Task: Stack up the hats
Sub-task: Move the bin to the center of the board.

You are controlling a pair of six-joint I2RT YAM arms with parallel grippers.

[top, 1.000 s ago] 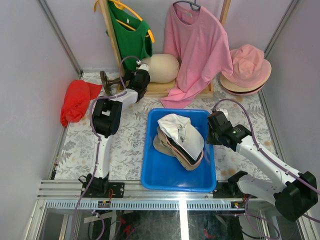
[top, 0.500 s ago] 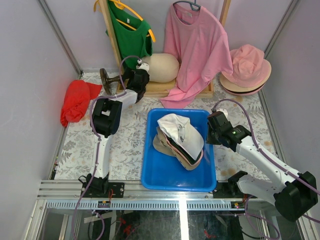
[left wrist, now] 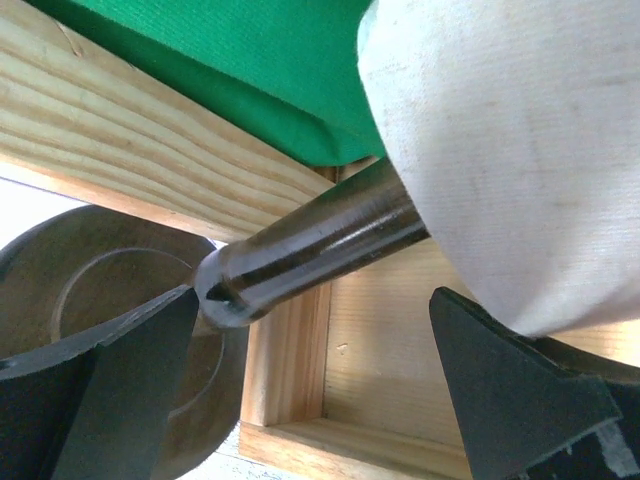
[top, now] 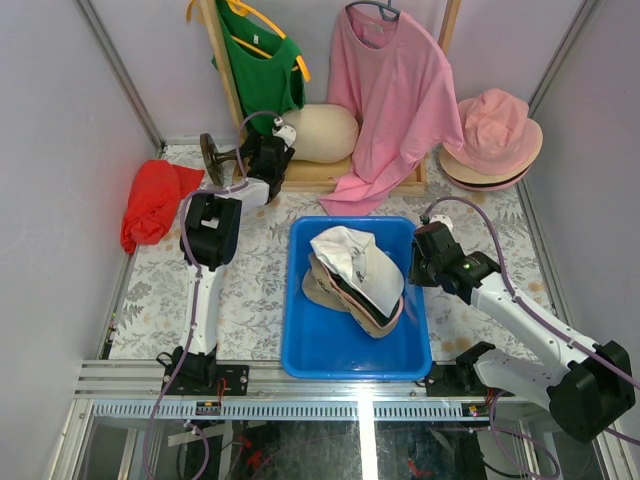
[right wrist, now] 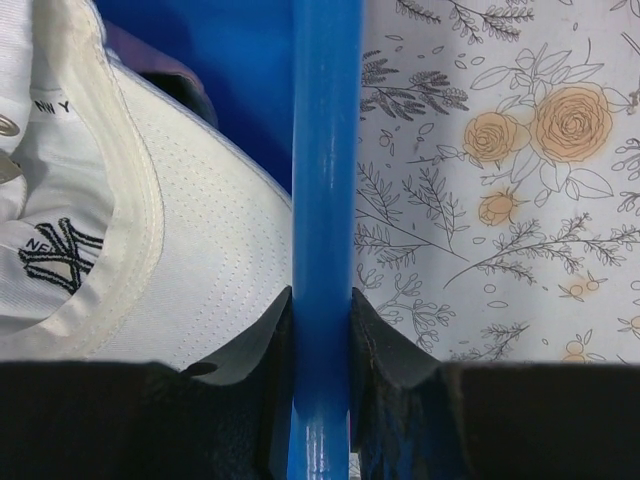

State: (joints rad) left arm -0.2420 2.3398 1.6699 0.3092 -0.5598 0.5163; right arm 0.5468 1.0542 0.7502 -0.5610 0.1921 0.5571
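Observation:
My right gripper has bare floral cover point(top: 468, 222) outward of it and to its right in the top view, so I should drag the bin's rim there and release it.
A white cap point(top: 355, 262) lies on top of a tan cap point(top: 318, 290) and darker hats inside the blue bin point(top: 300, 330). My right gripper point(top: 415, 268) is shut on the bin's right rim point(right wrist: 325, 150), with the white cap point(right wrist: 170, 250) just inside it. A pink bucket hat point(top: 497, 128) rests on tan hats point(top: 480, 178) at the back right. My left gripper point(top: 265, 150) stands open at the back. The dark pole point(left wrist: 320, 245) of the mannequin head point(left wrist: 500, 140) passes just above its fingers point(left wrist: 130, 380), and nothing is gripped.
A red cloth bundle point(top: 152, 200) lies at the left wall. A wooden frame point(left wrist: 150, 130) at the back carries a green shirt point(top: 260, 70) and a pink shirt point(top: 400, 100). The stand's dark round base point(top: 211, 153) lies on its side beside the frame. A floral cover point(right wrist: 500, 200) spreads over the table.
My left gripper has edged left along the stand's pole, still open. The blue bin, held by my right gripper, has shifted slightly to the left.

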